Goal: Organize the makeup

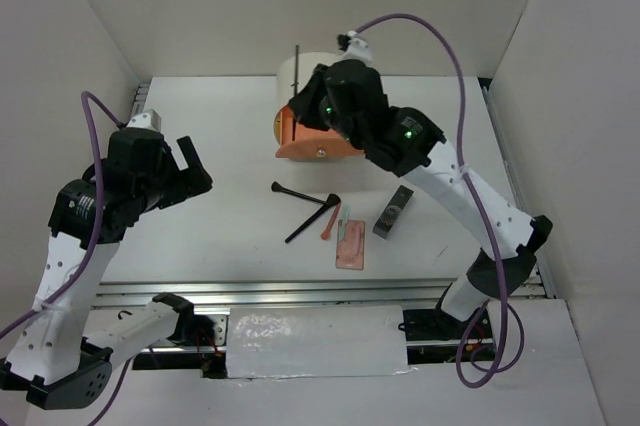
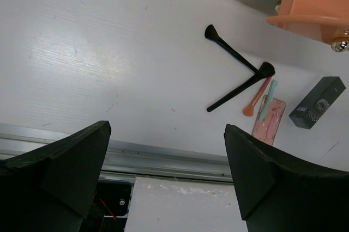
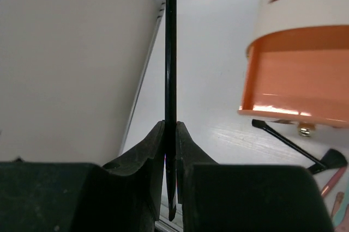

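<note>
The right gripper turns and lowers over the bottom of the orange drawer (image 1: 312, 142) and releases the thin black brush next, as the drawer lies open and empty below.
My right gripper (image 1: 300, 104) is shut on a thin black brush (image 3: 170, 52) and holds it upright next to the open orange drawer (image 1: 312, 142) of the cream box (image 1: 305, 71). Two more black brushes (image 1: 300, 194) lie crossed on the table. Beside them lie the orange-pink stick (image 1: 329, 221), the pale teal stick (image 1: 344, 218), the flat pink palette (image 1: 350, 243) and the dark grey case (image 1: 393, 211). They also show in the left wrist view: brushes (image 2: 234, 55), palette (image 2: 268, 121), case (image 2: 318, 103). My left gripper (image 1: 192, 166) is open and empty, raised at the left.
White walls enclose the table on the left, back and right. A metal rail (image 1: 300, 291) runs along the near edge. The orange drawer (image 3: 297, 74) sticks out of the box towards the table's middle.
</note>
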Robot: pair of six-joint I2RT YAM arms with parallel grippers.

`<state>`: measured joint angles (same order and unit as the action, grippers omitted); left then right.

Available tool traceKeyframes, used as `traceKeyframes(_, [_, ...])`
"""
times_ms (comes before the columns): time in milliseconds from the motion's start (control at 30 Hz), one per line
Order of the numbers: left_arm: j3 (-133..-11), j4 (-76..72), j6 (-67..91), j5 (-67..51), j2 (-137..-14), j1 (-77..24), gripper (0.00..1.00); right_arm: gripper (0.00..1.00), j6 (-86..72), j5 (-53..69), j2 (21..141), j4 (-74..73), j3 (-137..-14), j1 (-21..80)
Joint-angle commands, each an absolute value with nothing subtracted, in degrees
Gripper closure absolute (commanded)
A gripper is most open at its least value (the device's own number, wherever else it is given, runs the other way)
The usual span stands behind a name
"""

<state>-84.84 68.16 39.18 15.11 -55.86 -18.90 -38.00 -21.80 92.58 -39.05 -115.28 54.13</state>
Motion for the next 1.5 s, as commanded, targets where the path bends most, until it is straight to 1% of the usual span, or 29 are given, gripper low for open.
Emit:
traceKeyframes(0, [-85.17,65.83,39.37,13.97,-55.72,-18.98,0.01,1.00,-52.89,-20.92,88.87,-43.87,-110.32,47.82])
traceKeyframes(33, [-85.08,65.66,39.37,13.89,-55.55,-18.90,0.00,1.00,-54.91,-21.18,87.64,-41.60,-106.21,46.86])
traceKeyframes(100, [-84.29,65.39,39.55,13.62,-55.02,-18.90,0.01,1.00,-62.72,-23.02,85.09,-39.65,-101.98,44.92])
traceKeyframes(167, [-83.15,65.04,39.81,13.45,-54.23,-18.98,0.00,1.00,-66.77,-26.60,84.20,-39.72,-100.90,44.47])
traceKeyframes(300, [-82.44,64.78,39.99,12.31,-53.97,-18.98,0.01,1.00,-76.78,-31.55,85.86,-41.74,-102.12,44.30])
traceKeyframes(467, [-82.79,64.78,39.99,12.13,-53.79,-18.98,0.01,1.00,-86.47,-35.16,93.33,-48.33,-107.04,44.03])
traceKeyframes(633, [-82.71,65.39,39.73,11.87,-53.18,-18.90,0.01,1.00,-89.12,-34.45,102.63,-55.28,-115.38,43.16])
traceKeyframes(700, [-82.62,65.91,39.55,11.95,-52.91,-18.98,0.00,1.00,-89.21,-34.45,104.58,-56.86,-117.67,42.98])
traceKeyframes(833, [-82.27,66.53,39.02,12.39,-52.21,-18.98,0.01,1.00,-90.96,-34.54,106.96,-58.01,-117.43,42.45])
traceKeyframes(1033, [-82.44,66.62,38.23,11.69,-53.08,-18.98,0.01,0.99,-90.35,-32.61,108.98,-55.72,-117.42,40.78])
traceKeyframes(1067, [-82.62,66.62,38.15,11.69,-53.26,-18.98,0.01,0.97,-90.35,-32.61,109.42,-56.77,-118.64,40.69])
traceKeyframes(1100, [-82.79,66.62,38.06,11.78,-53.52,-18.98,0.01,0.91,-90.53,-32.61,110.12,-57.21,-119.17,40.69])
traceKeyframes(1167, [-82.79,66.36,37.88,11.78,-53.70,-18.90,0.01,0.85,-90.27,-31.91,110.30,-57.22,-118.92,40.69])
traceKeyframes(1267, [-82.44,65.92,37.71,11.51,-54.05,-18.98,0.01,0.73,-89.83,-30.94,109.17,-55.21,-116.56,40.69])
traceKeyframes(1367, [-82.00,65.57,37.44,11.43,-54.31,-18.98,0.00,0.56,-87.56,-30.24,107.93,-51.95,-115.22,40.69])
traceKeyframes(1400, [-81.91,65.48,37.44,11.43,-54.23,-18.98,0.01,0.48,-86.93,-30.32,107.76,-51.51,-115.49,40.69])
traceKeyframes(1467, [-81.65,65.04,37.35,11.43,-54.40,-18.98,0.01,0.44,-84.65,-30.58,107.75,-50.89,-117.50,40.69])
